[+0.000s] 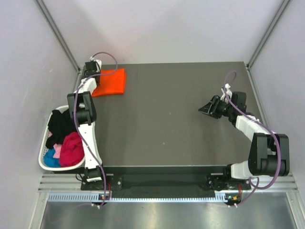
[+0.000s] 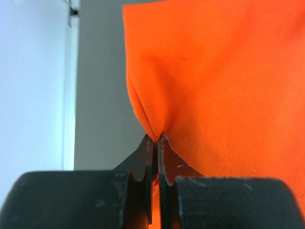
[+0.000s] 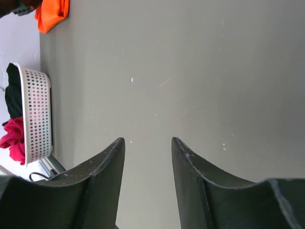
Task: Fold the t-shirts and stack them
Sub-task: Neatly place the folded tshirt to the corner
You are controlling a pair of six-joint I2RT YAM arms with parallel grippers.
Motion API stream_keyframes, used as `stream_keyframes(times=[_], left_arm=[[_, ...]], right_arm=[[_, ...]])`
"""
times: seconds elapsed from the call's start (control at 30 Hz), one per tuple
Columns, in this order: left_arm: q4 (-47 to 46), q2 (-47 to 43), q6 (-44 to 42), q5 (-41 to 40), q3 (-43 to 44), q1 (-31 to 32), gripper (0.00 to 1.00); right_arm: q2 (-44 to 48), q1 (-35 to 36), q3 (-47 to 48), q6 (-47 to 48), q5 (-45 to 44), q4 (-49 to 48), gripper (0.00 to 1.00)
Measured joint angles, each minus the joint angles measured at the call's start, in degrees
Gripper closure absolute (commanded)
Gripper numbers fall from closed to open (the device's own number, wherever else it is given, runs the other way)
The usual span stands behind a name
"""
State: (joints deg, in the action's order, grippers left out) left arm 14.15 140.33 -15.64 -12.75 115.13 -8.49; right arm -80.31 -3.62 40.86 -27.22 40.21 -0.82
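I will next drag the orange t-shirt (image 1: 111,81) with my left gripper over the empty part of the table to the left in the wrist view, toward the wall. Then I will let it go.
A folded orange t-shirt (image 1: 111,81) lies at the far left corner of the dark table (image 1: 171,119). My left gripper (image 1: 97,76) is shut on its left edge; in the left wrist view the fingertips pinch a fold of the orange cloth (image 2: 228,81) at my gripper (image 2: 156,139). The orange t-shirt also shows at the top left of the right wrist view (image 3: 51,13). My right gripper (image 1: 204,109) is open and empty above the bare table at the right, its jaws well apart (image 3: 148,141). Black (image 1: 60,125), magenta (image 1: 73,148) and blue (image 1: 51,158) t-shirts lie crumpled in the basket.
A white perforated laundry basket (image 1: 42,162) stands off the table's left edge, also in the right wrist view (image 3: 36,114). Grey walls enclose the table on three sides. A metal rail runs along the near edge below the arm bases.
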Motion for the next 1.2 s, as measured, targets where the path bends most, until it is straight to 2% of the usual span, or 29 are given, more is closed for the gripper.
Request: stream_keyframes(times=[0.57,0.6,0.7,1.0,1.1,1.17,1.2], left_arm=[[-14.1,3.2,-5.0,0.1,0.3,-6.0,1.00],[-14.5,3.3,-5.1,0.0,0.3,-6.2,0.96],[-15.7,3.5,-5.1,-0.3,0.0,-6.4,0.65],[-17.0,2.0,-0.2,-6.3,-1.9,-5.8,0.43],[-15.8,-1.1,1.7,-7.8,-2.8,-4.9,0.32],[-14.5,-4.2,2.6,-8.7,-3.0,-3.4,0.01],[-13.5,-6.1,3.3,-9.4,-3.0,-2.3,0.01]], right_arm=[[0.0,0.6,0.4,0.0,-1.3,0.5,0.55],[0.0,0.7,0.5,0.0,-1.3,0.5,0.55],[0.0,0.9,0.8,0.0,-1.4,0.7,0.55],[0.0,1.2,1.0,0.1,-1.6,1.4,0.53],[0.0,2.5,1.5,0.1,-2.2,2.5,0.52],[0.3,3.8,1.9,0.1,-3.1,3.6,0.50],[0.6,4.3,2.2,0.1,-3.3,4.3,0.47]])
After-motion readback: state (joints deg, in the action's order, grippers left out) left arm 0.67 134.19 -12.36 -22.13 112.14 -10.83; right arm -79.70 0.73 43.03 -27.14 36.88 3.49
